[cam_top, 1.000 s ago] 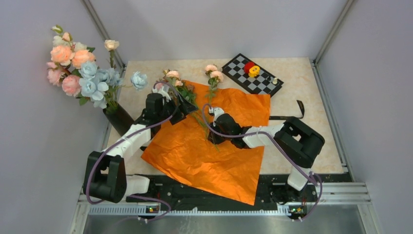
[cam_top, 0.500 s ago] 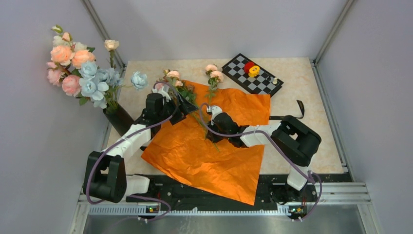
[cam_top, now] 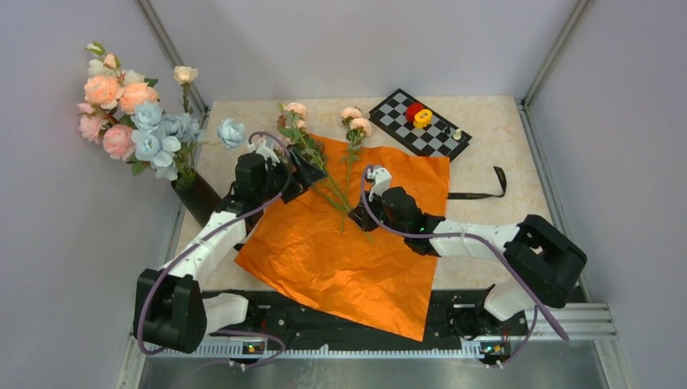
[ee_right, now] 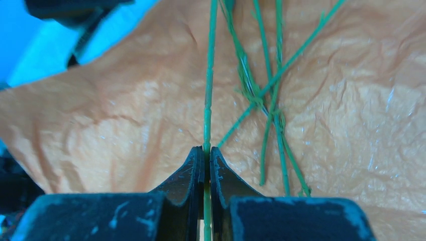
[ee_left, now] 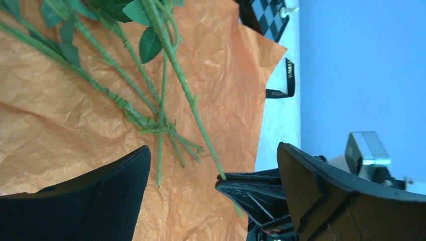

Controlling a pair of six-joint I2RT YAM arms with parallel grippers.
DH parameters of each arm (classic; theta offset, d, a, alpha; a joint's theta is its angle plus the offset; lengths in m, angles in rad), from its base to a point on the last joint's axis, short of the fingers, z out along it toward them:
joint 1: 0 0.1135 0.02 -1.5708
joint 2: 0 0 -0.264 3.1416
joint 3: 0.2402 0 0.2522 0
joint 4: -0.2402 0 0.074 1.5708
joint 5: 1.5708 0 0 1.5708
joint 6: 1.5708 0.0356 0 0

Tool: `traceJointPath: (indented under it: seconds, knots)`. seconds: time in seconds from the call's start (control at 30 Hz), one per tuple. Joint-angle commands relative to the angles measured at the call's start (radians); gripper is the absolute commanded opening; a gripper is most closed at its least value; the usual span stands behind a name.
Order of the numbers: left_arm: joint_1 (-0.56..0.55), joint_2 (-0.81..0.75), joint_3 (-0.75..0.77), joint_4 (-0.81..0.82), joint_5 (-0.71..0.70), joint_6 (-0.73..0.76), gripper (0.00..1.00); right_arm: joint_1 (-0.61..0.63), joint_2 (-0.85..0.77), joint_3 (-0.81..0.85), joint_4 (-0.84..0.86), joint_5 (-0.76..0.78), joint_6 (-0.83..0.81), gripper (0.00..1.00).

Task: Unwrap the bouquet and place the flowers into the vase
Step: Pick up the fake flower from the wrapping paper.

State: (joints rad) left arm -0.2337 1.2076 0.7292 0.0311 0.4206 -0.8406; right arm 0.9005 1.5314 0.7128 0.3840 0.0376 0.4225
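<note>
My right gripper has the lower end of the stem. My left gripper will next reach outward and close on the held stem's leafy upper part (ee_left: 152,14).
The bouquet lies unwrapped: its orange paper (cam_top: 340,259) is spread flat on the table. The flowers (cam_top: 293,112) rest at the paper's far edge, their thin green stems (cam_top: 332,188) fanned across it. My right gripper (cam_top: 355,215) is shut on one green stem (ee_right: 208,100) near its cut end, and the other stems (ee_right: 274,105) lie loose beside it. My left gripper (ee_left: 213,173) hovers open over the stems, holding nothing. The black vase (cam_top: 198,200) stands at the table's left edge with pastel blooms (cam_top: 130,113) in it.
A black ribbon (cam_top: 484,188) lies on the table right of the paper. A chessboard (cam_top: 420,123) with small coloured pieces sits at the back right. Grey walls close in on both sides.
My right gripper has shut on one stem, lifted and moved to the right. That stem's bloom has shifted toward the back. The left arm has barely moved.
</note>
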Motion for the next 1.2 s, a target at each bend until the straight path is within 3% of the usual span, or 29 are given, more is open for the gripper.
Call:
traceJointPath:
  seconds: [0.0,0.4,0.83,1.17]
  knots:
    - [-0.001,-0.057,0.069,0.032,0.005,-0.026,0.99,0.013,-0.137,-0.026,0.161,0.019,0.033,0.0]
    - [0.017,-0.047,0.201,0.137,0.004,-0.088,0.99,0.013,-0.331,-0.059,0.159,-0.012,0.03,0.0]
    - [0.087,0.026,0.29,0.214,0.078,-0.161,0.98,0.013,-0.403,-0.067,0.13,-0.107,0.007,0.0]
    - [0.089,0.029,0.294,0.226,0.087,-0.161,0.7,0.013,-0.433,-0.073,0.092,-0.14,0.003,0.0]
